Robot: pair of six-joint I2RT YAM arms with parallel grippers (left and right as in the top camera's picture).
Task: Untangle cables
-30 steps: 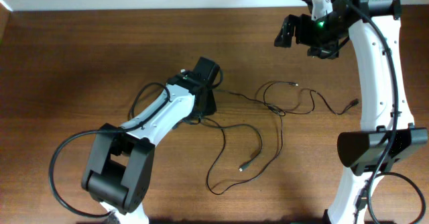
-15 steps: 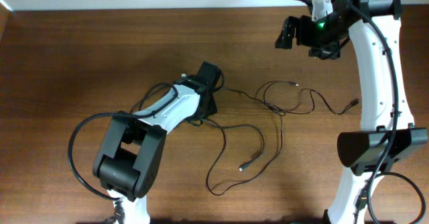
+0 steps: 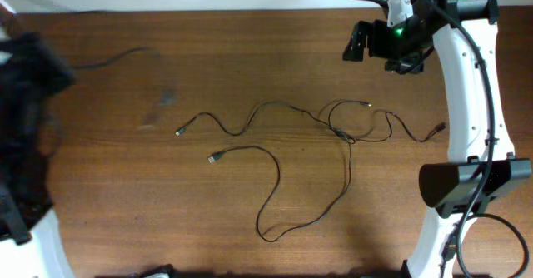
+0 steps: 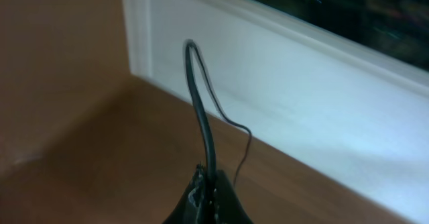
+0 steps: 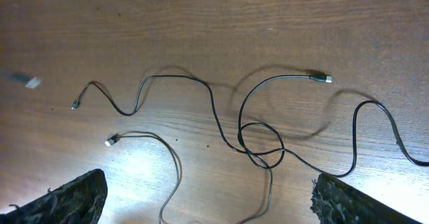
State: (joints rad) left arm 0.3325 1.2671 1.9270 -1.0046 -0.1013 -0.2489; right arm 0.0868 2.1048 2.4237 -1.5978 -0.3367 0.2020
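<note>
I need to move my left gripper back and down to release the black cable, because bare tabletop clear of the knot lies below this gripper, toward my base.
Several thin black cables (image 3: 275, 107) lie spread on the brown table, crossing in a loose knot (image 3: 341, 135), which also shows in the right wrist view (image 5: 258, 143). Silvery plug ends lie at the left (image 3: 179, 131), (image 3: 212, 157) and at the right (image 3: 366, 104), (image 3: 439, 128). My left gripper (image 3: 29, 70) is a dark blur at the far left edge. In the left wrist view it (image 4: 206, 184) is shut on a black cable (image 4: 201, 110) that rises from the jaws. My right gripper (image 3: 366, 41) hangs open and empty high above the knot (image 5: 208, 197).
A thin strand (image 3: 117, 56) trails over the table at the upper left, next to the blurred left arm. A white wall edge (image 4: 281, 83) borders the table at the back. The right arm's white base (image 3: 454, 195) stands at the right.
My left arm has swung from the table's middle to the far left edge, uncovering the cables. The strands still lie where they were, but for one that has been carried off to the left. The right arm has not moved.
</note>
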